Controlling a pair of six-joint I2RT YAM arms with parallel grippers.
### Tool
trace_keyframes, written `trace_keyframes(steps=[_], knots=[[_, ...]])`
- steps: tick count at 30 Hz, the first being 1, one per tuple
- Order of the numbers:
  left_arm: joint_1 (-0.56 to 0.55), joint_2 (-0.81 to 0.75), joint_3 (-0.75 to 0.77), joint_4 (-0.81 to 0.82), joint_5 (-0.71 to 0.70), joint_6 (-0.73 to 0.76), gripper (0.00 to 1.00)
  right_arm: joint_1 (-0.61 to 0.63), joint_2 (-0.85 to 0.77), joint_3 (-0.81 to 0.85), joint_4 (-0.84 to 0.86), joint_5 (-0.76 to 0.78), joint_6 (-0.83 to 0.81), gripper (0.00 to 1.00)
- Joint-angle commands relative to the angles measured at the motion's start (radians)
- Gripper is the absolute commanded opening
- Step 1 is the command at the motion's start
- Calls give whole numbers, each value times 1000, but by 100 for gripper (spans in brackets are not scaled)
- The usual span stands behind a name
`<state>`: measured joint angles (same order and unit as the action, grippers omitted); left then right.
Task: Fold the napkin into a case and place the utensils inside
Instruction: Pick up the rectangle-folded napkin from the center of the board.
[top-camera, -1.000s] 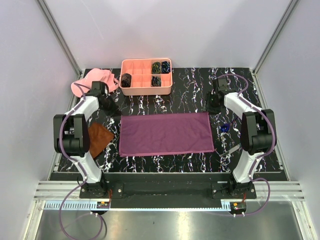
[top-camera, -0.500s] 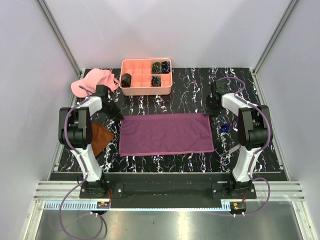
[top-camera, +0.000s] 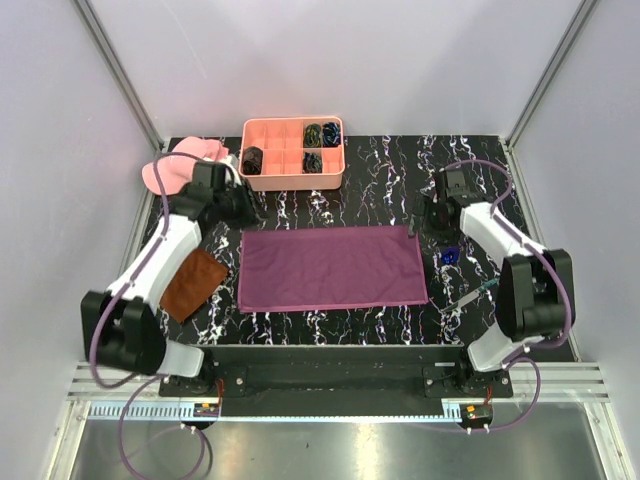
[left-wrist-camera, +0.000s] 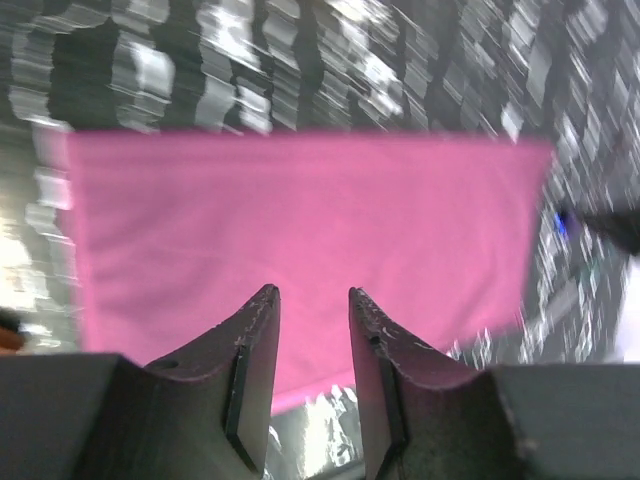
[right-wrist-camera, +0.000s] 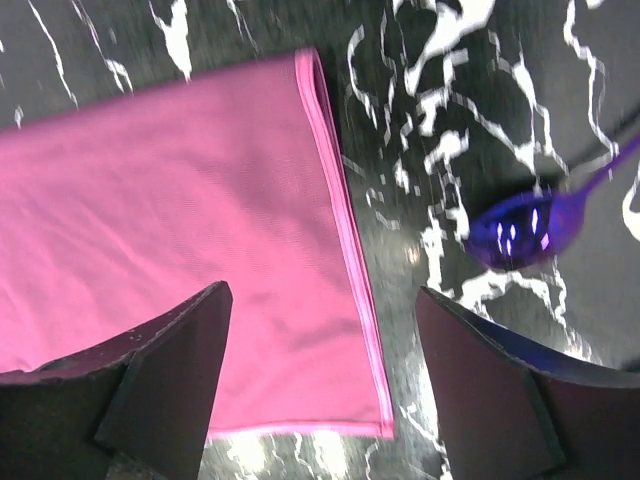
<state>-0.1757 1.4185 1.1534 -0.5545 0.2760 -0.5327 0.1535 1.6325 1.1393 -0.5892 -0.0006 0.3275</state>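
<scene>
The napkin's folded hem by the spoon is below, so I will move my right gripper down and back next, with its fingers on both sides of that hem, to pinch it.
The magenta napkin (top-camera: 330, 268) lies flat as a wide rectangle in the middle of the black marbled table, its right hem doubled (right-wrist-camera: 340, 215). My left gripper (top-camera: 243, 208) hovers just beyond its far left corner, open a little, with nothing between the fingers (left-wrist-camera: 255, 345); the napkin (left-wrist-camera: 300, 220) fills that wrist view. My right gripper (top-camera: 421, 222) hangs over the far right corner, open wide and empty. To the right of the napkin lie the utensils: a spoon with a blue-purple bowl (right-wrist-camera: 520, 230) (top-camera: 450, 256) and a pale slim piece (top-camera: 474, 295).
A salmon compartment tray (top-camera: 270, 180) holding dark coiled bundles sits at the back centre. A pink cap (top-camera: 175, 168) lies at the back left. A rust-brown cloth (top-camera: 192, 283) lies left of the napkin, beside the left arm.
Both grippers have opened wider, the right one much more. The left arm has swung its elbow out to the near left, and the right arm has shifted right. The napkin has not moved.
</scene>
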Motion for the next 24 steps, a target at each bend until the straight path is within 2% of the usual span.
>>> trace_keyframes(steps=[1,5,11,24], knots=[[-151,-88,-95,5,72,17,38,18,-56,-61,-38,30,-11,81],[-263,-174,-187,47,74,-38,41,58,-45,-78,-37,100,-8,72],[-321,-266,-276,85,81,-96,42,121,26,-67,-32,158,-8,62],[-344,-262,-270,97,123,-105,43,133,92,-90,9,154,-27,60]])
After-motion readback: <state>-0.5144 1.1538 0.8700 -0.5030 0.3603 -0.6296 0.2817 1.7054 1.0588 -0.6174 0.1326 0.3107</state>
